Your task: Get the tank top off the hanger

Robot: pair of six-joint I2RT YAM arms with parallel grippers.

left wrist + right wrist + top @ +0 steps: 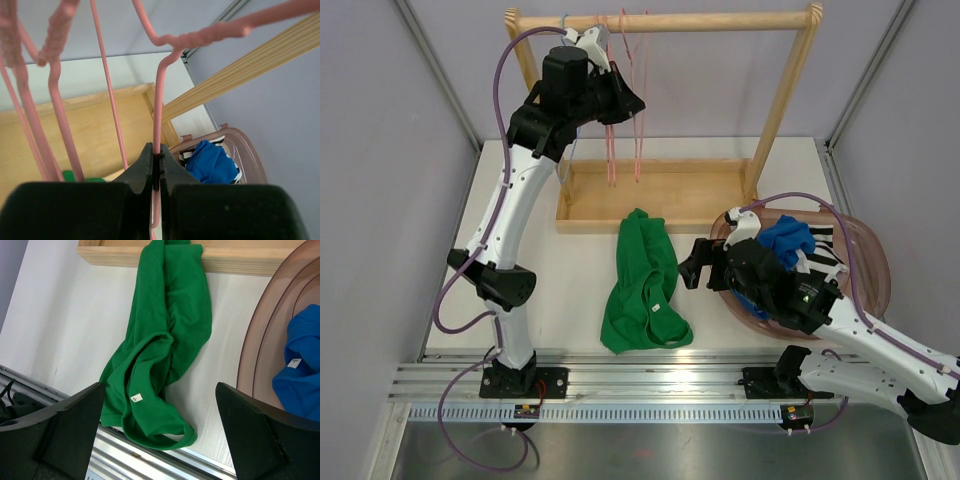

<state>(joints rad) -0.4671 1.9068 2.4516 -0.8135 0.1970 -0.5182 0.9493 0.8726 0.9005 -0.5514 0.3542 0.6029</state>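
The tank top's cloth bunches into a fold. I should next move my right gripper away from the basket and lower it onto the tank top's middle fold (pixel 648 276) (pixel 159 341).
The green tank top (pixel 645 285) lies crumpled on the white table, its top edge resting against the wooden rack's base; it is off the hanger. The pink wire hanger (pixel 639 150) hangs from the rack's top rail. My left gripper (pixel 626 98) is high up by the rail, shut on a wire of the pink hanger (pixel 159 100), which runs between its closed fingertips (pixel 156 150). My right gripper (pixel 692 265) hovers low just right of the tank top, wide open and holding nothing. In the right wrist view the tank top (pixel 165 330) lies beyond the open gripper (pixel 160 387).
The wooden rack has a top rail (pixel 720 19) and a flat base (pixel 700 195). More pink hanger wires (pixel 55 105) hang to the left. A brown basket (pixel 875 265) at the right holds a blue garment (pixel 788 238) and striped cloth. A metal rail (pixel 650 378) runs along the near edge.
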